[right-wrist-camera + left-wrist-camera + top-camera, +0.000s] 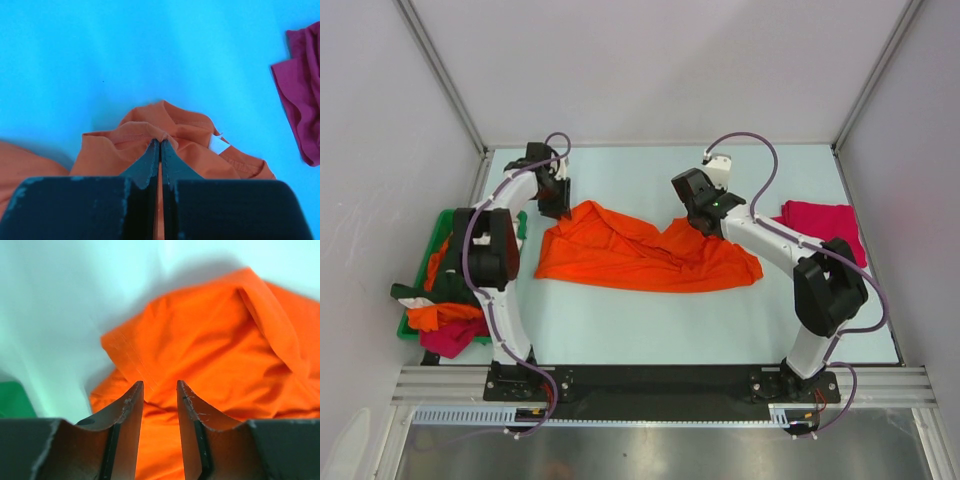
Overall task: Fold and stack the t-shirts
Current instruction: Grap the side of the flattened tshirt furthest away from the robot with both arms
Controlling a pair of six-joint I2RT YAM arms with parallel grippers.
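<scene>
The stitched corner (116,344) is outward of my open left gripper and to its left in the wrist view, so I will move there, go down and close on it.
A bright orange t-shirt (640,255) lies crumpled across the middle of the table. My right gripper (698,215) (160,141) is shut on a raised fold of it (195,132) beside the collar and its white label. My left gripper (555,200) (159,385) is over the shirt's far left corner (210,340). Its jaws stand apart, and the cloth shows below and through the gap, not pinched. A magenta-red t-shirt (823,225) (300,95) lies folded at the right side of the table.
A green plastic bin (435,232) stands at the table's left edge, behind the left arm. It holds a heap of dark green (435,288), orange (442,315) and magenta (452,340) shirts. Walls close in the table on three sides.
</scene>
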